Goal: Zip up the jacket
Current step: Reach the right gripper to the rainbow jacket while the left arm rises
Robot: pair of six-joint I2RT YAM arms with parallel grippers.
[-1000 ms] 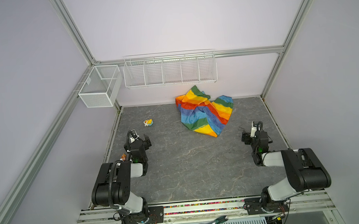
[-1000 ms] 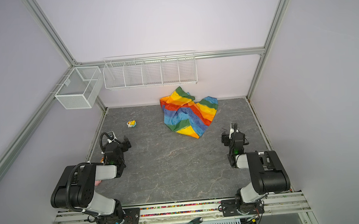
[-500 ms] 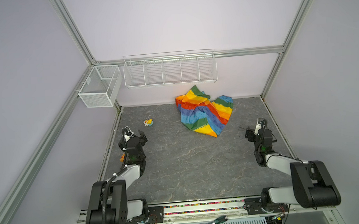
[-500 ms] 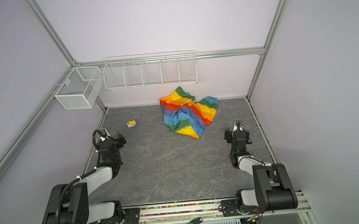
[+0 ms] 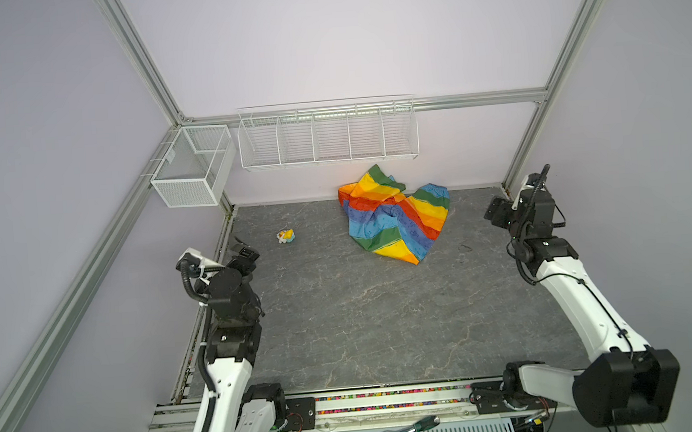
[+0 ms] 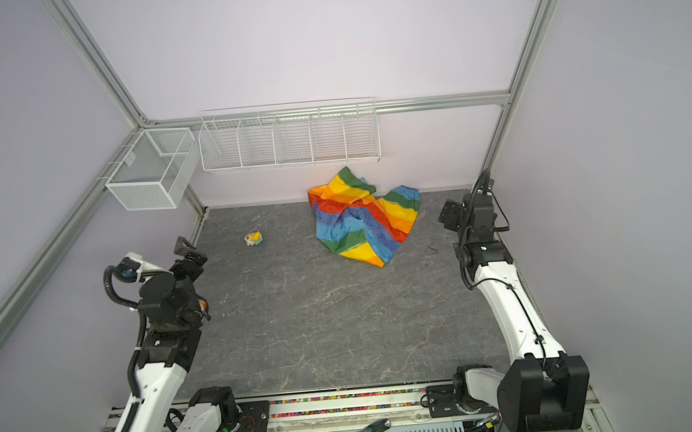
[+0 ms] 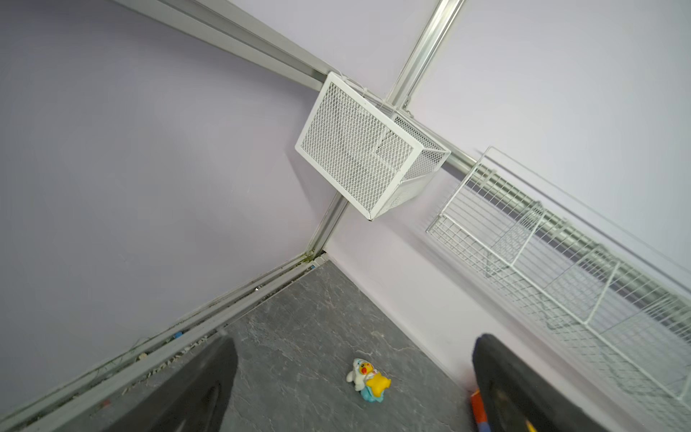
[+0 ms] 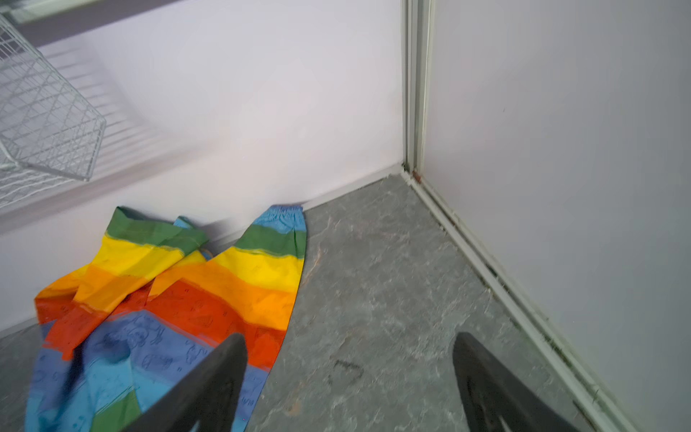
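My right gripper should next tilt down and swing onto the jacket's fold by the near green stripe (image 5: 399, 231) (image 8: 134, 392), which is below it, toward the toy duck.
The jacket (image 5: 394, 218) (image 6: 364, 220) lies crumpled on the grey floor against the back wall, its rainbow stripes facing up; no zipper shows. In the right wrist view the jacket (image 8: 168, 299) lies ahead and to one side of my open fingers. My right gripper (image 5: 496, 211) (image 6: 447, 216) (image 8: 349, 336) hovers open and empty, right of the jacket and apart from it. My left gripper (image 5: 243, 249) (image 6: 188, 253) (image 7: 355, 338) is open and empty near the left wall, far from the jacket. A sliver of the jacket (image 7: 476, 407) shows by one finger.
A small toy duck (image 5: 285, 236) (image 7: 368, 379) lies on the floor ahead of the left gripper. A white mesh box (image 5: 191, 169) and a wire rack (image 5: 327, 135) hang on the back walls. A dark loop (image 5: 465, 247) lies right of the jacket. A ratchet (image 5: 409, 429) rests on the front rail.
Both arms have unfolded and stretched out, carrying both grippers up. The jacket and the toy have not moved. Both grippers stayed open.
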